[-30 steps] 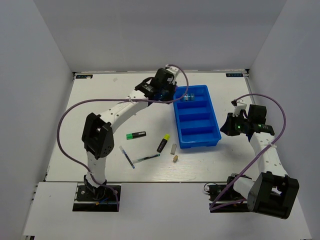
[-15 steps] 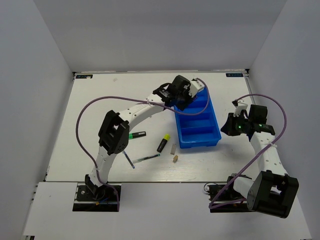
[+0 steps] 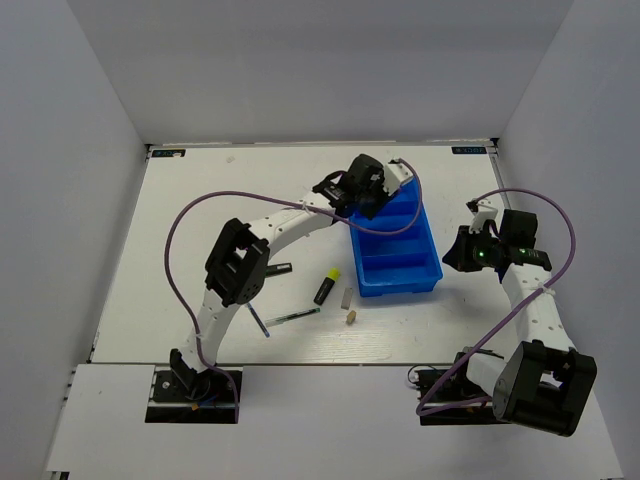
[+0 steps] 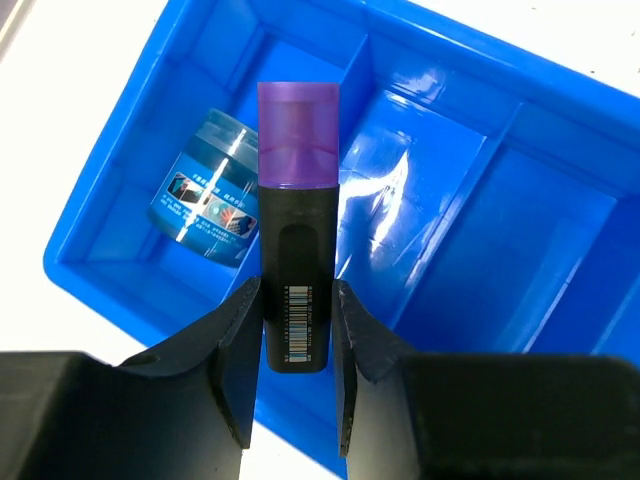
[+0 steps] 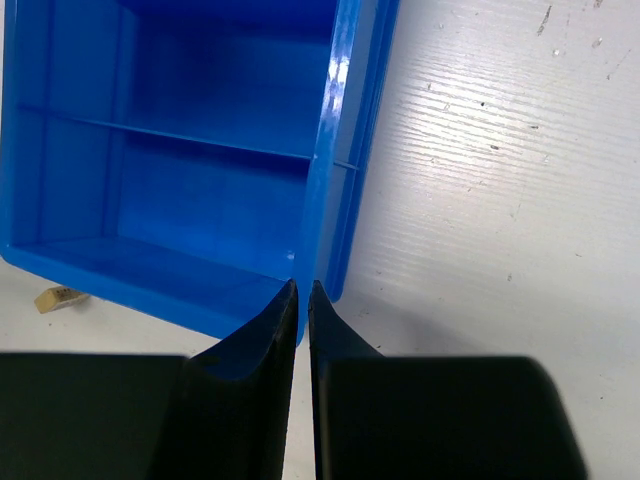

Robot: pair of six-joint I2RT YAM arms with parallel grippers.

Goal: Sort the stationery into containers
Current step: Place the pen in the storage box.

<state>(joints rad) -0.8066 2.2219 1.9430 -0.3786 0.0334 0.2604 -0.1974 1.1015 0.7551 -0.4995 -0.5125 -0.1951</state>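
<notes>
My left gripper should lower the black highlighter over the free bottom of the tray and let go of it, because the empty section next to the blue jar's is just below the gripper.
The bright blue tray has four compartments. My left gripper hangs over its far end, shut on a black highlighter with a purple end, held above the wall between the two far compartments. A blue jar lies in the farthest compartment. My right gripper is shut, its tips at the tray's right rim near the near corner; I cannot tell if they touch it.
Left of the tray on the white table lie a green-ended highlighter partly under the left arm, a yellow-ended highlighter, two thin pens, a grey eraser and a tan piece.
My left gripper has swung right from the tray's far left corner to over its far end, carrying the purple highlighter. The right arm and the tray have not moved.
</notes>
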